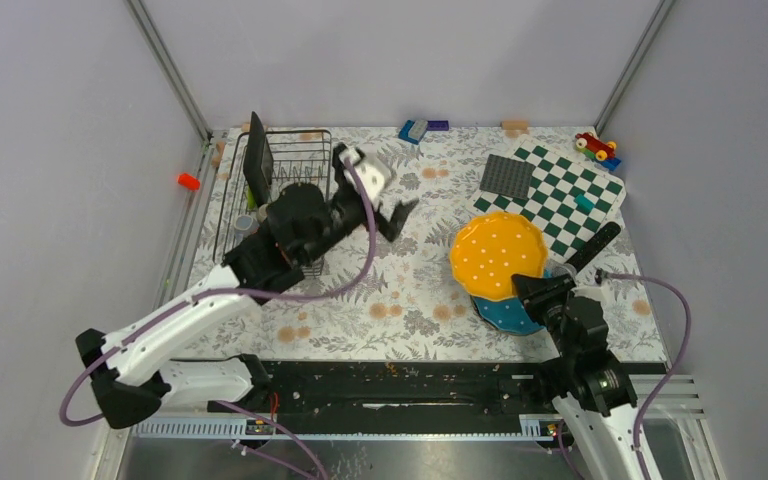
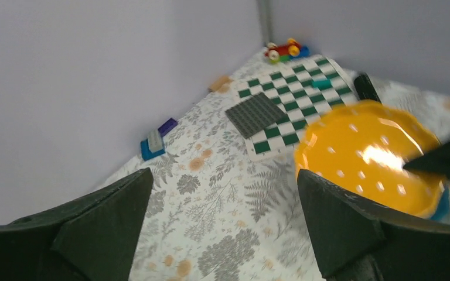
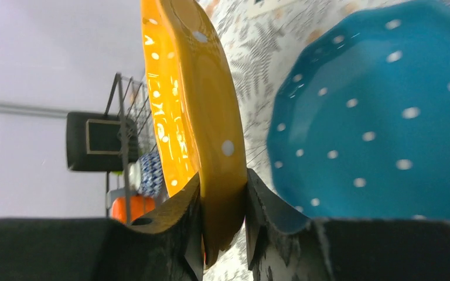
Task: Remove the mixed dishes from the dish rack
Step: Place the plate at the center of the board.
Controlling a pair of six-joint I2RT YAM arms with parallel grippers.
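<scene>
The yellow plate (image 3: 193, 99) still hangs tilted, so my right gripper will next move down and back to bring it onto the blue dotted plate (image 3: 375, 120) and let go of the yellow plate's rim.
The dish rack (image 1: 285, 185) stands at the back left with a black square plate (image 1: 257, 160) upright in it. In the right wrist view the rack (image 3: 130, 117) also shows an orange mug (image 3: 132, 206) and a blue patterned bowl (image 3: 150, 172). My left gripper (image 1: 385, 195) hovers just right of the rack, open and empty (image 2: 225, 193). My right gripper (image 1: 532, 288) is shut on the near rim of the yellow white-dotted plate (image 1: 498, 255), held tilted over the blue dotted plate (image 1: 510, 315) that lies on the table. Both fingers (image 3: 184, 222) pinch the yellow plate (image 3: 193, 99) beside the blue plate (image 3: 381, 117).
A green-white chequered board (image 1: 560, 200) with a dark grey studded square (image 1: 508, 178) lies at the back right, and a black cylinder (image 1: 595, 245) lies by its near edge. A toy car (image 1: 595, 147) and a blue block (image 1: 415, 130) sit along the back wall.
</scene>
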